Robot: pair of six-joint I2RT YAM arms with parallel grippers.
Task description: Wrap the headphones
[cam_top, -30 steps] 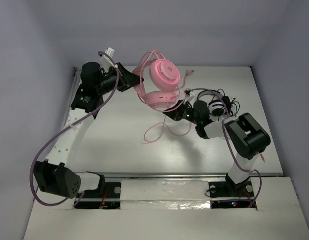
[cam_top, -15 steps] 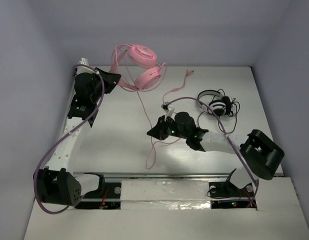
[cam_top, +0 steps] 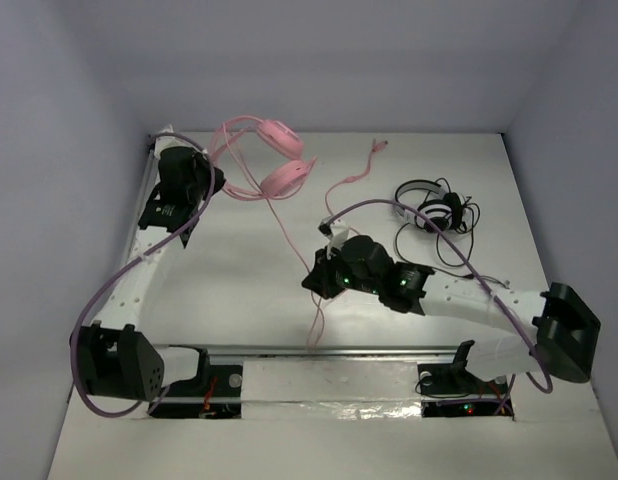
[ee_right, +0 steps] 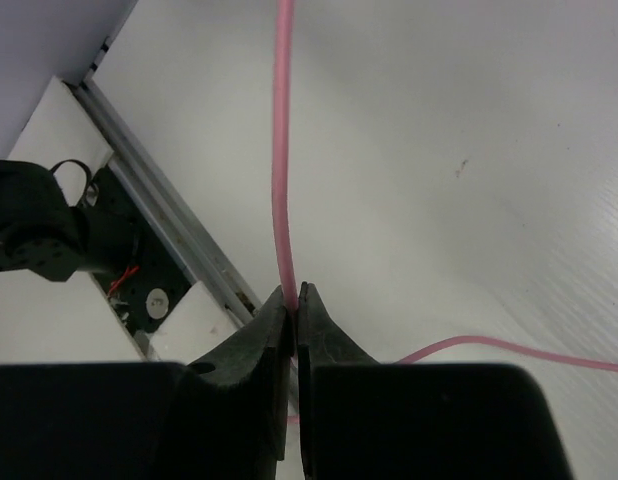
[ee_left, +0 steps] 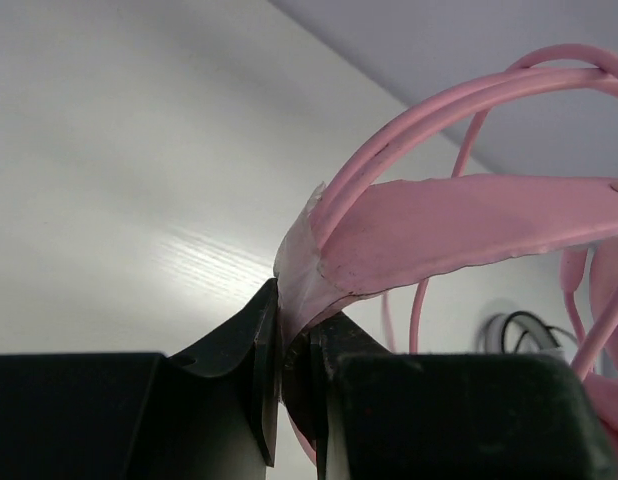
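Observation:
My right gripper carries the pink cable (cam_top: 287,230) outward next to the headband of the pink headphones, since a long part of the cable still hangs loose and unwrapped.
The pink headphones (cam_top: 282,160) hang in the air at the far left, ear cups to the right of my left gripper (cam_top: 217,181). That gripper is shut on the middle of the pink headband (ee_left: 459,225), as the left wrist view (ee_left: 294,340) shows close up. The thin pink cable (cam_top: 287,230) runs from the cups down to my right gripper (cam_top: 313,284), which is shut on it near the table's middle front. In the right wrist view the cable (ee_right: 282,150) rises straight out of the shut gripper (ee_right: 294,300). The cable's plug end (cam_top: 377,147) lies at the back.
Black-and-white headphones (cam_top: 434,206) with a tangled thin black cable lie on the table at the right. The table's front rail (cam_top: 319,350) runs just below the right gripper. Walls close in on the left, back and right.
My left gripper has carried the headphones left and down. My right gripper has swung left and toward the front, and now holds the cable stretched out.

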